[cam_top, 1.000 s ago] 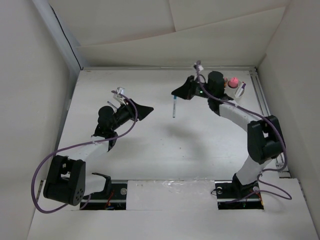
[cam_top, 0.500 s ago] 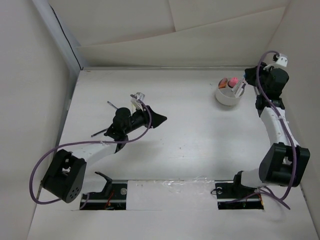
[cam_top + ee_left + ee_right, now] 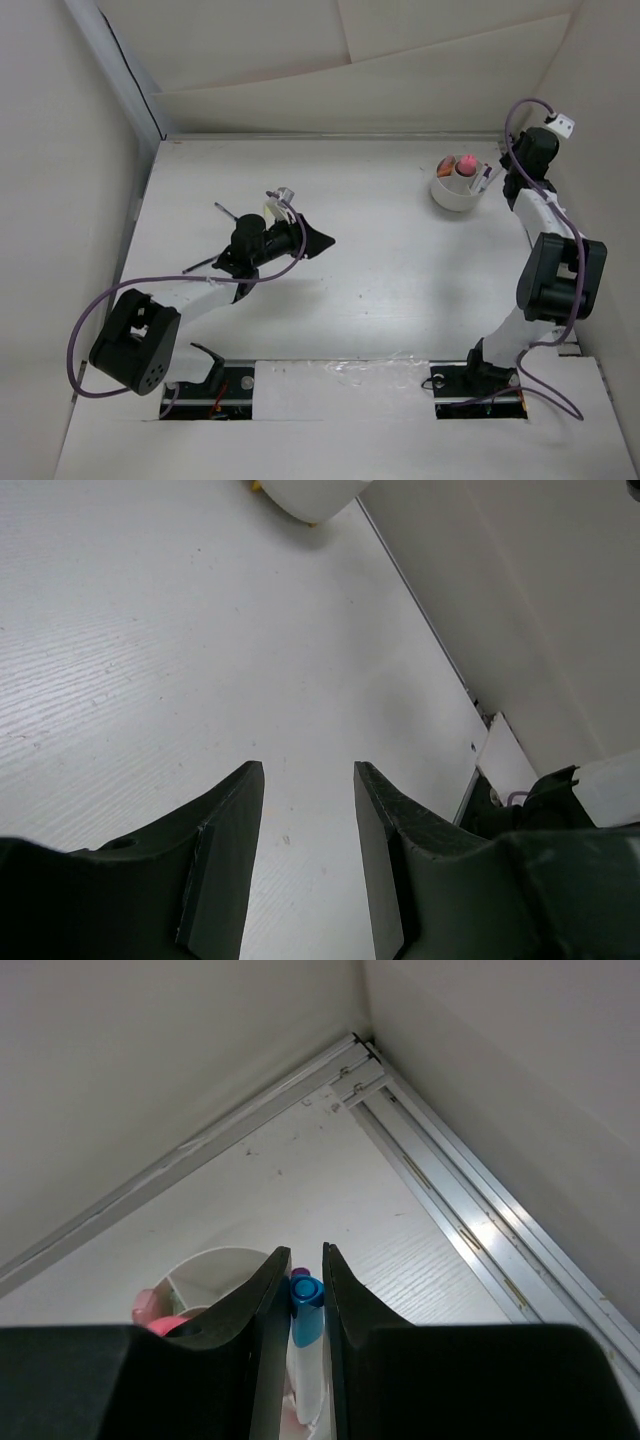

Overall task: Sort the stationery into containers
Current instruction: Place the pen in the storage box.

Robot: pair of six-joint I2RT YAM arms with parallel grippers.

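Observation:
My right gripper lowers slightly next and then opens, to get the white pen's lower end farther inside the cup's rim (image 3: 480, 187) (image 3: 304, 1408).
The round white cup (image 3: 455, 192) stands at the far right with a pink-capped tube (image 3: 465, 162) in it. My right gripper (image 3: 497, 172) is over the cup's right rim. In the right wrist view its jaws (image 3: 306, 1252) are shut on a white pen with a blue cap (image 3: 307, 1305), which stands upright in the cup (image 3: 215, 1270). The pink cap (image 3: 160, 1322) shows at the left. My left gripper (image 3: 322, 240) is open and empty above the middle of the table, also seen from its wrist (image 3: 308, 768). A thin dark pen (image 3: 224, 211) lies beside the left arm.
A metal rail (image 3: 470, 1230) runs along the right wall close behind the cup. White walls enclose the table on the far, left and right sides. Another thin dark stick (image 3: 196, 266) lies by the left forearm. The cup's base shows far off in the left wrist view (image 3: 300, 495).
My right arm has carried the pen from the middle of the table to the cup at the far right. My left gripper has moved a little right.

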